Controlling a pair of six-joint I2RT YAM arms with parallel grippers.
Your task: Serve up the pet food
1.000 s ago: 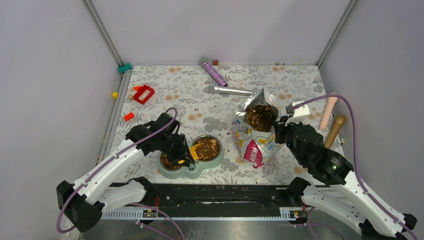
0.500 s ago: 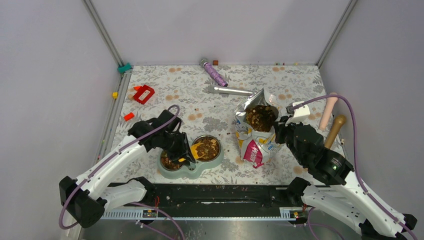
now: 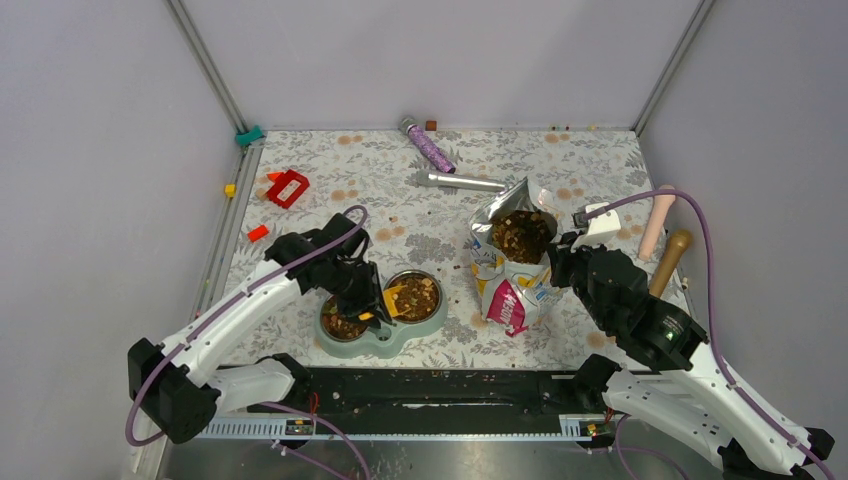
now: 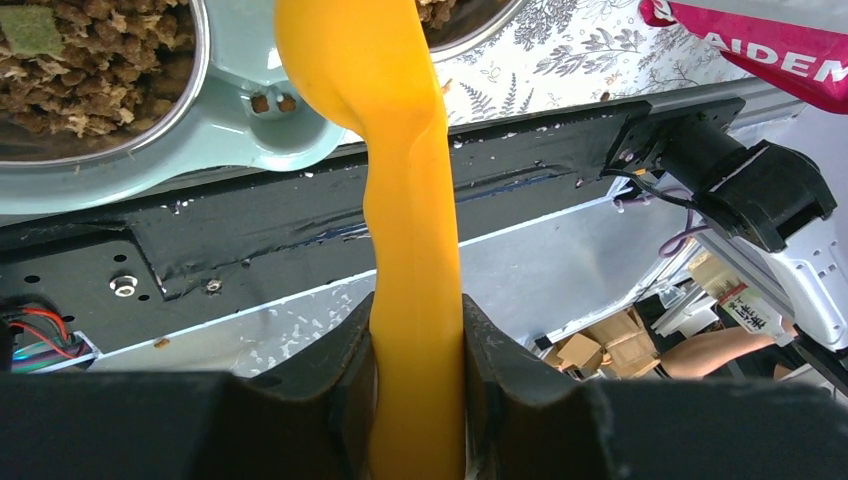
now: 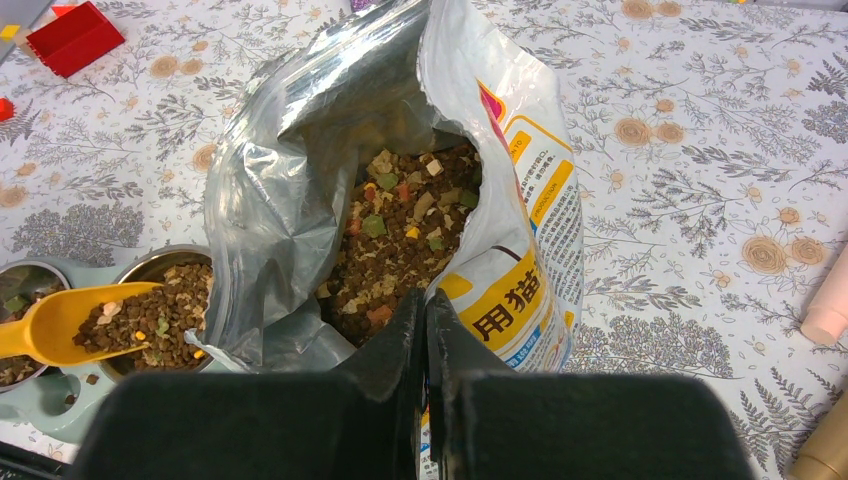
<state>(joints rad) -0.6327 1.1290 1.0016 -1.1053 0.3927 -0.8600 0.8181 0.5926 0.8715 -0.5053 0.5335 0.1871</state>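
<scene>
Both steel bowls already hold pet food, but first things stay simple: my left gripper should next move outward past the feeder (image 3: pixel 385 338) and down, and release the scoop on the tabletop beyond it.
Pet food fills the open foil bag (image 3: pixel 520 232), seen from above as brown kibble (image 5: pixel 405 240). More of it lies in both steel bowls (image 3: pixel 415 297) (image 4: pixel 90 70) of the pale green feeder (image 3: pixel 385 338). My left gripper (image 3: pixel 368 308) (image 4: pixel 415 310) is shut on the handle of the orange scoop (image 4: pixel 400 150). The scoop's head (image 5: pixel 60 320) sits over the left rim of the right bowl, with a few bits at its tip. My right gripper (image 5: pixel 425 300) (image 3: pixel 560 262) is shut on the bag's near rim and holds it upright.
A red block (image 3: pixel 288 187) and a small red piece (image 3: pixel 258 232) lie at the left. A purple tube (image 3: pixel 428 145) and a silver cylinder (image 3: pixel 460 181) lie at the back. A pink cylinder (image 3: pixel 657 222) and a wooden handle (image 3: pixel 670 260) lie right of the bag.
The left arm has shifted a little to the right and away, carrying the scoop slightly further over the right bowl. The right arm and the bag have not moved.
</scene>
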